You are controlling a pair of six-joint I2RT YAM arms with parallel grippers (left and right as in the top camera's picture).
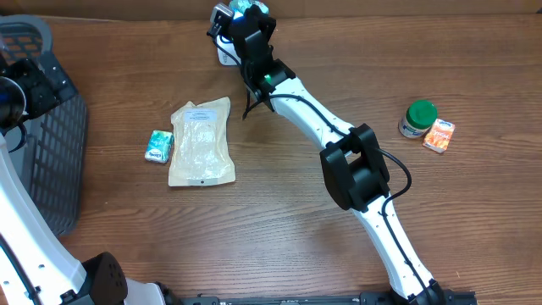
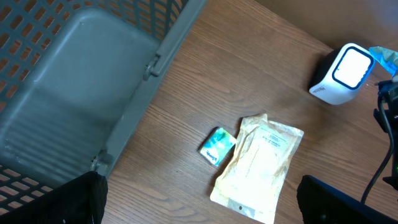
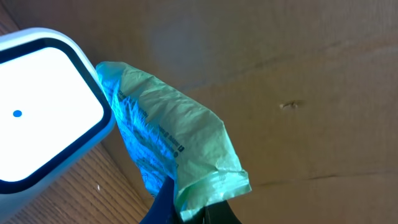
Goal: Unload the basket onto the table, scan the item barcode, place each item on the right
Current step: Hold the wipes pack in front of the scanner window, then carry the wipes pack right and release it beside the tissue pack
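Observation:
The robot should next swing its right gripper to the gripper's right in the overhead view, lower it and release, because clear tabletop past the orange packet (image 1: 464, 138) is below there.
A thin green and blue packet (image 3: 168, 149) hangs pinched in my right gripper (image 3: 186, 210), which is shut on its lower edge. It is held up right next to the lit face of the white scanner (image 3: 43, 106), at the table's far edge. From overhead, the packet (image 1: 242, 7) and the right gripper (image 1: 247, 19) sit just above the scanner (image 1: 225, 56), which the arm partly hides. The left wrist view shows the scanner (image 2: 344, 73) with the packet (image 2: 384, 59) at its right. My left gripper (image 2: 202, 208) is open and empty, high over the table beside the basket.
A grey plastic basket (image 1: 59, 161) fills the left side. A cream pouch (image 1: 201, 142) and a small teal packet (image 1: 159, 146) lie mid-table. A green-lidded jar (image 1: 418, 119) and an orange packet (image 1: 439, 135) sit at the right. A cardboard wall rises behind the scanner.

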